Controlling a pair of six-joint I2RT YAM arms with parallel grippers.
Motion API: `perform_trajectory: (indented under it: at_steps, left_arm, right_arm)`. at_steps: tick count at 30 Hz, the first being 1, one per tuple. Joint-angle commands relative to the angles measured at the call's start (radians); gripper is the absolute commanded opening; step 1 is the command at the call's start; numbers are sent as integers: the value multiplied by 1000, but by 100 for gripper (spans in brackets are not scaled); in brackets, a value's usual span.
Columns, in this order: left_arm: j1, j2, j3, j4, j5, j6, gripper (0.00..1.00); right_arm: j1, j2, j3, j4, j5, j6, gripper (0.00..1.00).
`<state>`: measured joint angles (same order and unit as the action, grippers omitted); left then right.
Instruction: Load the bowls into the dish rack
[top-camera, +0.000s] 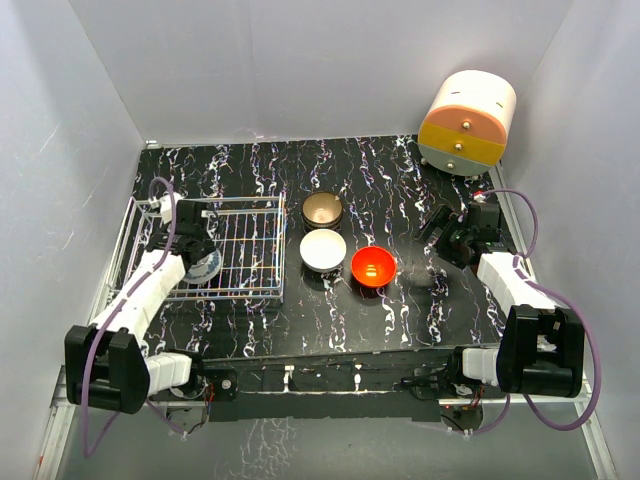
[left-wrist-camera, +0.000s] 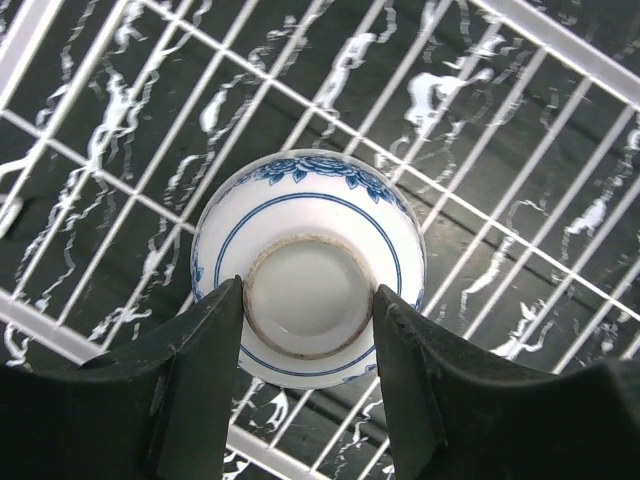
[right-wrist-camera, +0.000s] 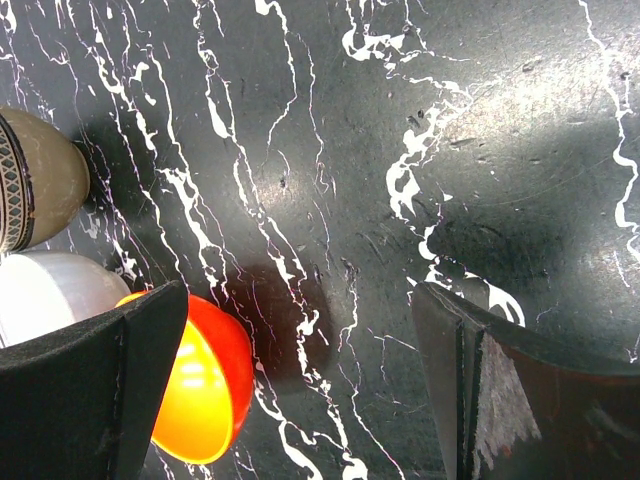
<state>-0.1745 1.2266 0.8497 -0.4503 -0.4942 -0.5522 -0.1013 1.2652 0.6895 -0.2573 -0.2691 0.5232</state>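
My left gripper turns and carries the blue-and-white bowl toward the left in the top view to the rack's near corner by the rack's side next, since that corner is empty.
My left gripper (left-wrist-camera: 307, 295) is shut on the foot ring of the blue-and-white bowl (left-wrist-camera: 305, 200), which is upside down over the dish rack (left-wrist-camera: 560, 45). In the top view this bowl (top-camera: 207, 268) is in the left part of the rack (top-camera: 255, 250), under the left gripper (top-camera: 195, 255). The brown/gold bowl (top-camera: 323, 210), the white bowl (top-camera: 323, 249) and the red-orange bowl (top-camera: 373, 267) stand on the table right of the rack. My right gripper (top-camera: 440, 232) is open and empty, right of the red-orange bowl (right-wrist-camera: 205, 390). The black bowl is out of view.
A round cream-and-orange drawer cabinet (top-camera: 467, 122) stands at the back right. White walls close the table on three sides. The right wrist view shows the brown/gold bowl (right-wrist-camera: 35, 180) and the white bowl (right-wrist-camera: 50, 295) at its left edge.
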Motion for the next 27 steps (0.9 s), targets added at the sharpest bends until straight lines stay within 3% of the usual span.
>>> perform_trajectory:
  at_steps: [1, 9, 27]
  left_arm:
    - [67, -59, -27, -93, -62, -28, 37]
    - [201, -92, -49, -92, -23, -34, 37]
    - [344, -61, -33, -109, -53, -69, 38]
  right_arm:
    - [-6, -17, -13, 51, -18, -17, 98]
    - [-6, -15, -19, 52, -42, -11, 98]
    - [-6, -9, -27, 49, -50, -14, 98]
